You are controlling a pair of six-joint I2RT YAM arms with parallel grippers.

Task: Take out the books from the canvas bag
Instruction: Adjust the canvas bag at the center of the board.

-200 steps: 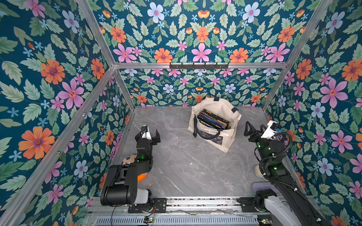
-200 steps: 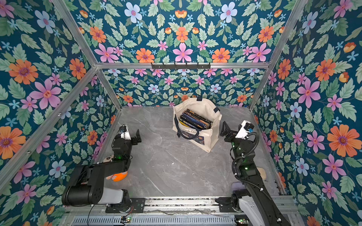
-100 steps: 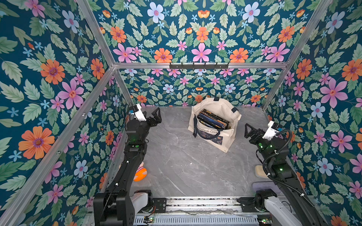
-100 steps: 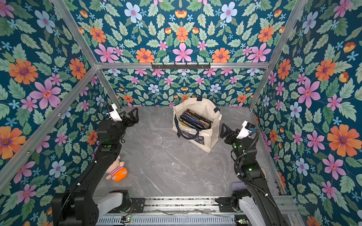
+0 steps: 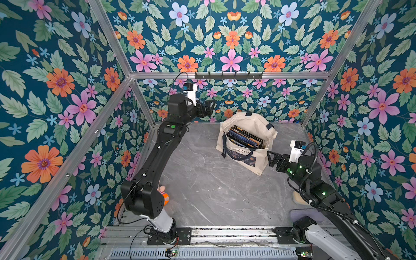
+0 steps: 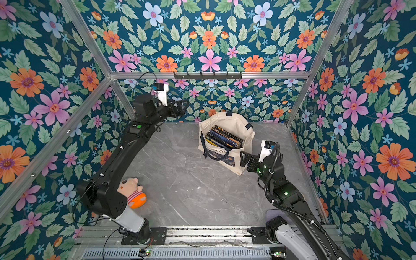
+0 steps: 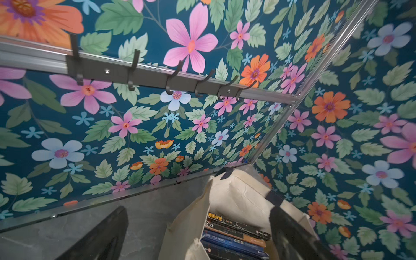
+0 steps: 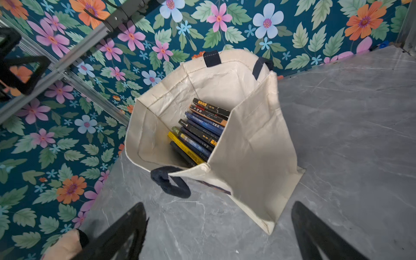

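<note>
I will lower my left gripper toward the bag with its open fingers on both sides of the bag's nearest side rim [image 5: 222, 124], because that rim stands clear above the packed books.
The cream canvas bag [image 5: 247, 121] [image 6: 227, 121] stands upright and open-mouthed near the back wall. Its navy handles hang loose. Several books [image 5: 244, 138] [image 6: 225, 137] stand packed inside with spines up, mostly dark blue or black, one yellow [image 8: 184, 147]. My left gripper [image 5: 208, 108] [image 6: 181, 108] hangs open, high up to the left of the bag, and in its wrist view [image 7: 198, 210] it looks down on the bag's rim [image 7: 238, 195]. My right gripper [image 5: 273, 158] [image 6: 245, 158] is open and empty, held well above the floor by the bag's right front corner [image 8: 254, 139].
A pink plush doll [image 6: 132, 191] in an orange striped outfit lies at the front left, by the left arm's elbow. A black hook rail [image 5: 228, 76] [image 7: 157, 76] runs along the back wall above the bag. Flowered walls close in three sides of the grey marble floor [image 5: 213, 180].
My left arm has risen from the front left and stretched back and right toward the bag's top. My right gripper has drifted slightly nearer the front. Both grippers stayed open.
</note>
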